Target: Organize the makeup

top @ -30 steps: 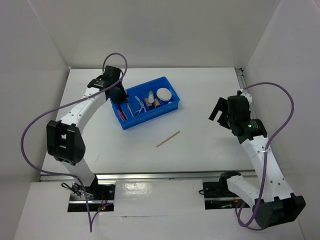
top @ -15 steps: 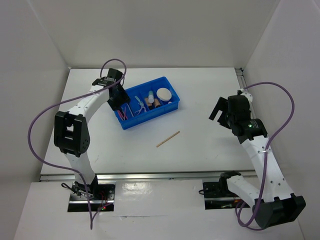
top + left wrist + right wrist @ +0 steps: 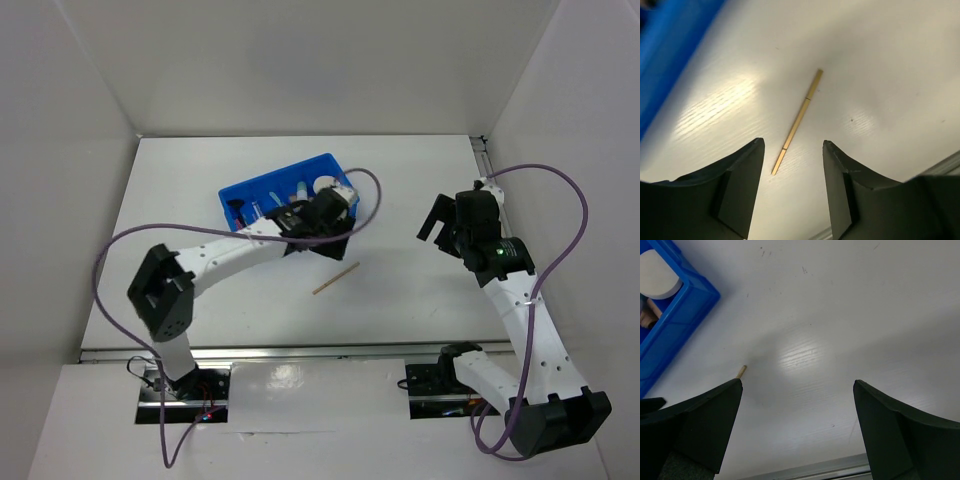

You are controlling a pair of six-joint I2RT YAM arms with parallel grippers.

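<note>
The robot should lower its left gripper onto the middle of the thin tan pencil (image 3: 335, 279) (image 3: 797, 122) and close there, since bare table leaves both long sides of the pencil clear for the fingers.
A thin tan pencil (image 3: 335, 279) lies alone on the white table in front of the blue bin (image 3: 262, 192). In the left wrist view the pencil (image 3: 797, 122) runs away from the camera just ahead of my left gripper (image 3: 792, 144), which is open and empty. Seen from above, the left gripper (image 3: 335, 245) hovers over the bin's front right corner, short of the pencil. The bin holds makeup: a round cream compact (image 3: 325, 184), a pale tube (image 3: 299, 188) and thin pieces partly hidden by the arm. My right gripper (image 3: 437, 222) hangs open and empty to the right.
The left arm and its purple cable (image 3: 372, 190) cross the front of the bin. In the right wrist view the bin's corner (image 3: 675, 315), the compact (image 3: 657, 275) and the pencil's tip (image 3: 741, 371) show. The table's metal edge (image 3: 815, 471) runs along the front.
The left arm swung from the bin's back left compartment across to its front right, toward the pencil, and its gripper went from shut to open. The right arm has not moved.
</note>
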